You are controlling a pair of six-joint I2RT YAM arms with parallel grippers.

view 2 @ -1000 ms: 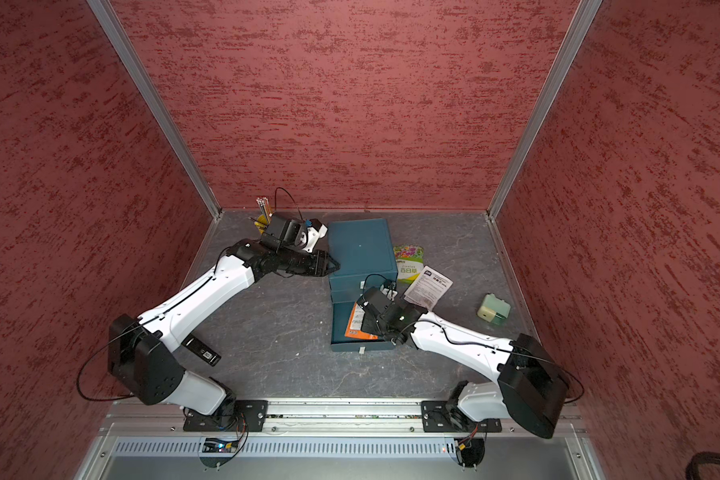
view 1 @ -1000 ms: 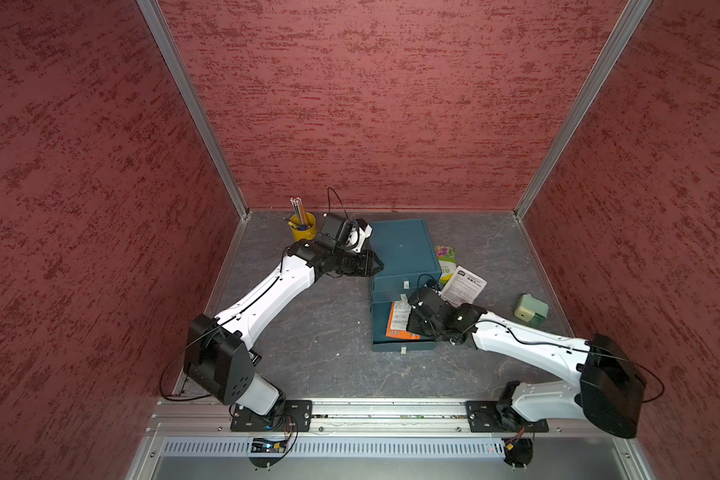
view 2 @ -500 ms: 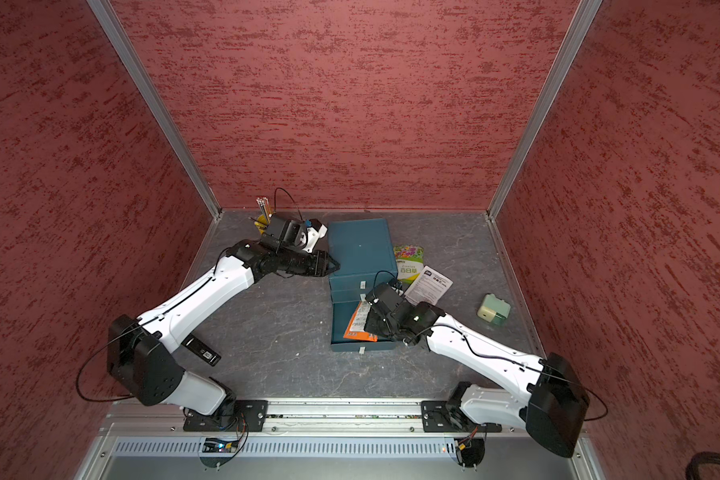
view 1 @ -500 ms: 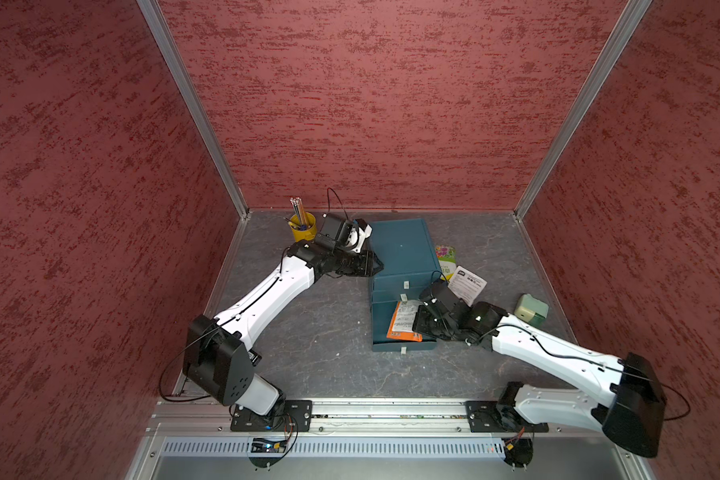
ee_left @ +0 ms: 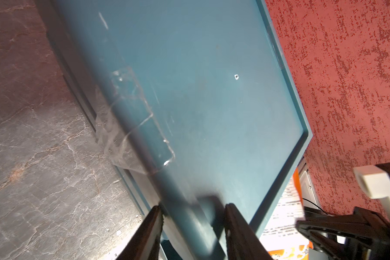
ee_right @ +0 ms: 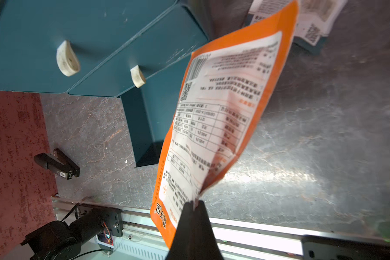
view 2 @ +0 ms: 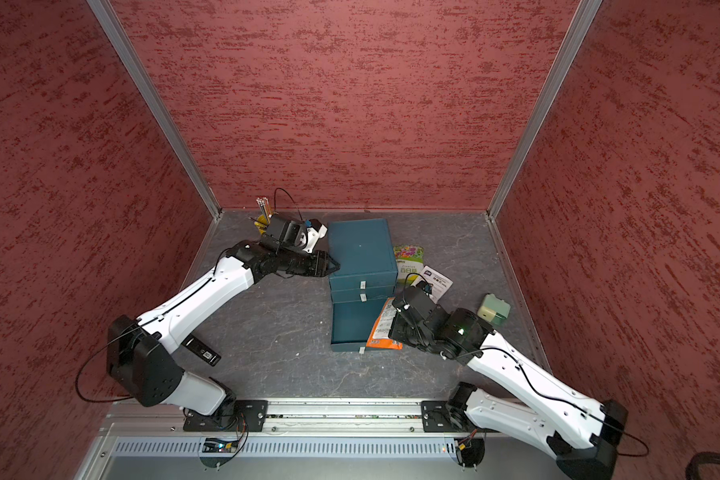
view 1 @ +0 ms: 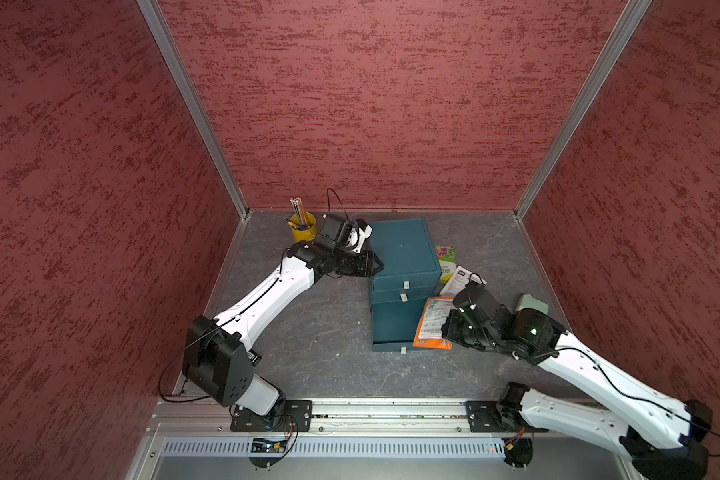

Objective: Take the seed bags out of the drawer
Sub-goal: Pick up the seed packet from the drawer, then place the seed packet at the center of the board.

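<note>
The bag hangs over the drawer's rim. Next I should carry the orange-edged seed bag point(ee_right: 214, 126) clear, lower my right gripper to the bare tabletop point(ee_right: 268, 149) beside the drawer and release it.
A teal drawer cabinet point(view 1: 404, 249) stands mid-table with its bottom drawer point(view 1: 391, 324) pulled out. My right gripper point(ee_right: 195, 202) is shut on an edge of the orange-edged seed bag point(ee_right: 214, 126). The bag hangs tilted over the drawer's right rim in both top views point(view 1: 433, 322) point(view 2: 382, 328). The green-white seed bag point(view 2: 408, 255) and the white one with black text point(view 2: 435, 282) lie on the table right of the cabinet. My left gripper point(ee_left: 193, 209) straddles the cabinet's upper left edge, one finger on its side and one on its top, clamping it.
A pale green block point(view 2: 493, 309) sits behind my right arm near the right wall. A yellow cup of pencils point(view 1: 303, 226) stands at the back left. A small black device point(view 2: 202, 351) lies on the floor by my left arm. The metal rail runs along the front.
My right arm has drawn back to the right, lifting the orange-edged bag from flat in the drawer to over its right rim. The left arm has stayed put.
</note>
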